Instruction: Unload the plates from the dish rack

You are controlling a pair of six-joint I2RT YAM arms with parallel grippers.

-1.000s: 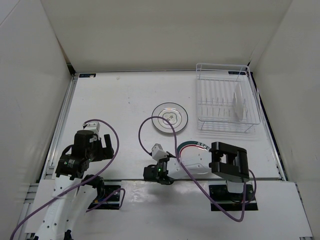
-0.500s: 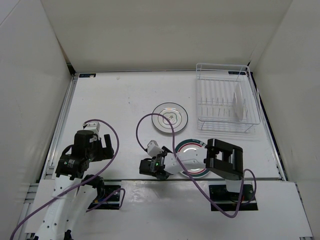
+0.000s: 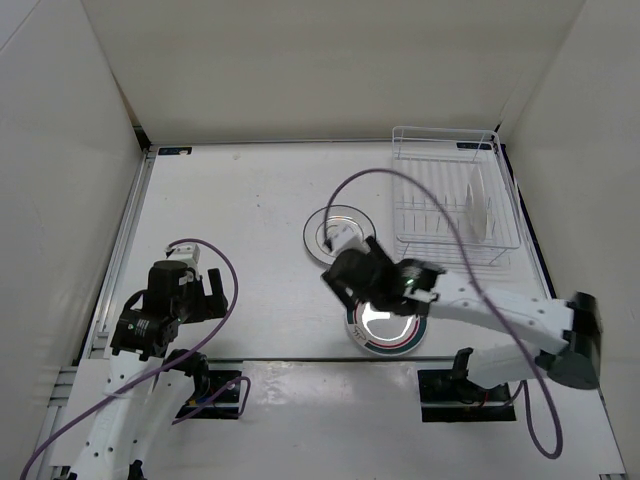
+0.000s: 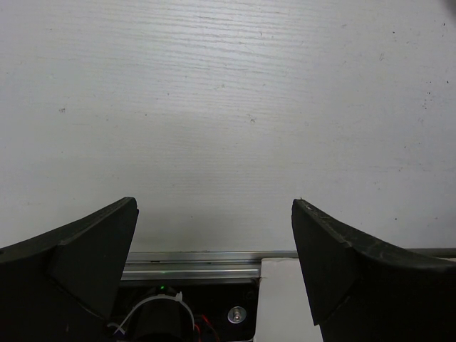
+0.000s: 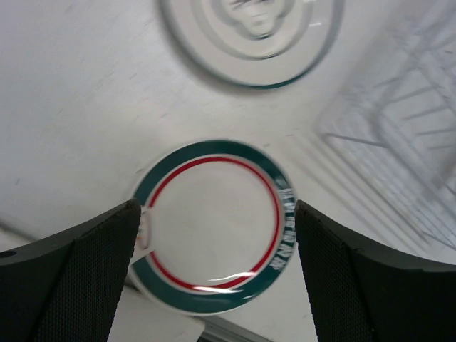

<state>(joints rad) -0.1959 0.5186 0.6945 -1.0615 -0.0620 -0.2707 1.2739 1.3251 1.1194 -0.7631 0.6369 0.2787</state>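
Observation:
I will swing my right gripper outward, to its right in the top view, onto the upper rim of the rack's last plate.
A white plate with a dark-green lettered rim band and a red ring (image 3: 386, 332) (image 5: 214, 226) lies flat on the table near the front edge. My right gripper (image 3: 362, 284) (image 5: 214, 208) hovers above it, open, its fingers apart on either side and touching nothing. A second white plate with a thin grey rim (image 3: 330, 222) (image 5: 251, 37) lies flat further back, partly hidden by my right wrist. The white wire dish rack (image 3: 432, 152) (image 5: 402, 125) stands at the back right with one white plate (image 3: 478, 210) upright in it. My left gripper (image 3: 206, 291) (image 4: 214, 205) rests open and empty at the front left.
The metal rail of the table's front edge (image 4: 192, 256) runs just below my left gripper. White enclosure walls (image 3: 60, 180) surround the table on three sides. A purple cable (image 3: 400, 185) arcs from my right wrist over the rack's front left.
My right gripper has opened and let go of the green-rimmed plate, which now lies flat. The gripper has lifted and swung back toward the table's middle. The left arm has not moved.

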